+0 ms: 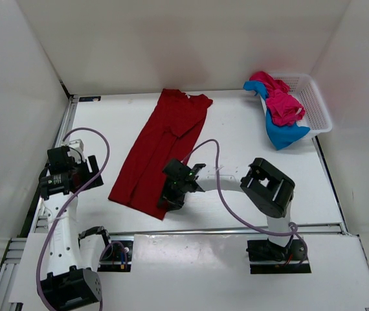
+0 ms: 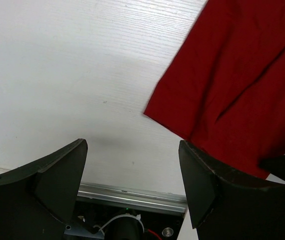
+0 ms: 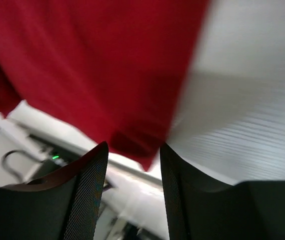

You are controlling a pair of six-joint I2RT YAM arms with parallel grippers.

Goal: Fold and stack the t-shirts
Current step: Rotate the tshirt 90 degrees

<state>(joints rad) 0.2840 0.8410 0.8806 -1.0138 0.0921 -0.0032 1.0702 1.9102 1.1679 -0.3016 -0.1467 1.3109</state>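
My left gripper moves across and down onto the shirt's free near corner next, as that corner lies below and to its right in the top view.
A dark red t-shirt (image 1: 162, 146) lies folded into a long strip, running from the table's far middle down to the near left. My right gripper (image 1: 171, 197) is at its near right corner. In the right wrist view that corner (image 3: 132, 145) sits between the jaws of the right gripper (image 3: 133, 147), which stand apart and do not pinch it. My left gripper (image 1: 96, 172) hovers open just left of the shirt's near left corner (image 2: 232, 75), with only bare table between the jaws of the left gripper (image 2: 132, 145). A pink t-shirt (image 1: 281, 100) and a blue t-shirt (image 1: 281, 133) lie bunched at the far right.
A white mesh basket (image 1: 317, 107) stands at the far right corner, with the pink and blue shirts spilling over its left rim. White walls enclose the table on three sides. A metal rail (image 2: 132, 195) runs along the near edge.
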